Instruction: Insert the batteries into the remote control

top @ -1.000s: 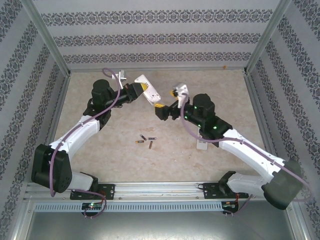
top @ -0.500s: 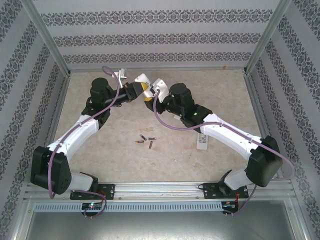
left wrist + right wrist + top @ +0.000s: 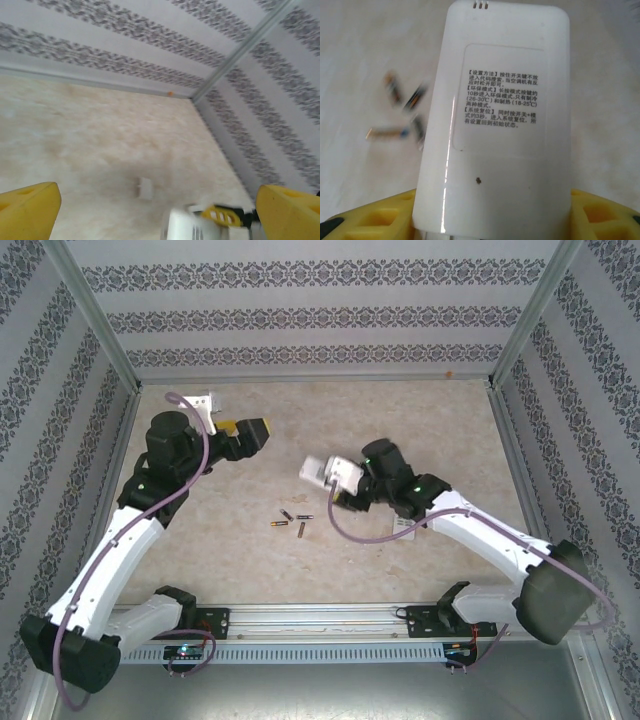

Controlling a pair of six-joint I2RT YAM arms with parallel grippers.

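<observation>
The bare tabletop beside the batteries is below and back of my right gripper. My right gripper needs to move down and back next to release the remote control (image 3: 320,469) there.
My right gripper (image 3: 343,478) is shut on the remote control (image 3: 320,469), a white slab held above the middle of the table. In the right wrist view the remote control (image 3: 495,115) shows its back with a printed label, its lower end between my yellow fingers (image 3: 370,217). Several batteries (image 3: 291,522) lie loose on the table, near and left of the remote; they look blurred in the right wrist view (image 3: 402,112). My left gripper (image 3: 256,430) stands open and empty, back-left of the remote. Its yellow fingers (image 3: 27,212) are wide apart, with the remote (image 3: 187,227) low between them.
A small white piece (image 3: 399,531) lies on the table beside the right arm's forearm. The left wrist view shows a small white piece (image 3: 145,187) on the tabletop. Patterned walls and metal posts (image 3: 520,325) enclose the table on three sides.
My left gripper opened, let go of the remote and drew back to the left. My right gripper shut on the remote and carried it toward the near side.
</observation>
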